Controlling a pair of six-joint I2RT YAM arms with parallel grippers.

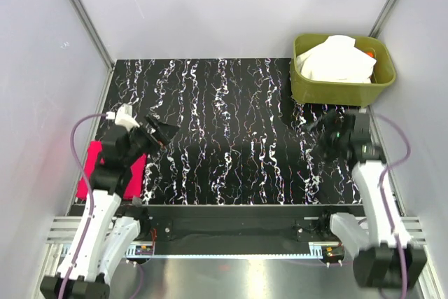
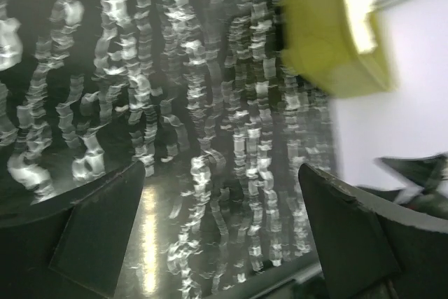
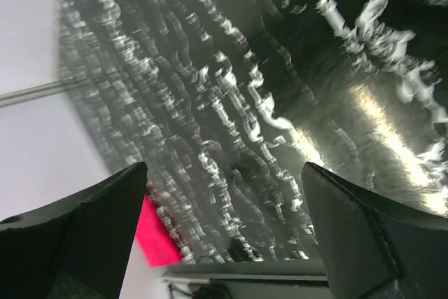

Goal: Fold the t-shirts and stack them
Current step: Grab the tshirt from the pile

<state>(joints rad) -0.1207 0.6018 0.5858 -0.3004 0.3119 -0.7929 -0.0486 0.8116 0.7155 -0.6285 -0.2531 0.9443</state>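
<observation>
I will raise my right gripper outward over the tub's near rim and then lower it onto the middle of the white t-shirt, because the white t-shirt (image 1: 339, 61) lies bunched inside the tub's sides.
A white t-shirt (image 1: 339, 61) lies bunched in the olive-green tub (image 1: 343, 89) at the back right, with a bit of orange cloth (image 1: 369, 54) showing beside it. A folded magenta-pink t-shirt (image 1: 89, 166) lies at the table's left edge, partly under the left arm; the right wrist view shows a corner of it (image 3: 155, 236). My left gripper (image 1: 162, 133) hangs open over the left side of the black marbled mat, nothing between its fingers (image 2: 98, 229). My right gripper (image 1: 323, 125) stands open just in front of the tub, also holding nothing.
The black mat with white veining (image 1: 231, 131) covers the table between the arms. White walls with metal rails close in the left, back and right sides. The tub (image 2: 336, 33) shows blurred at the upper right of the left wrist view.
</observation>
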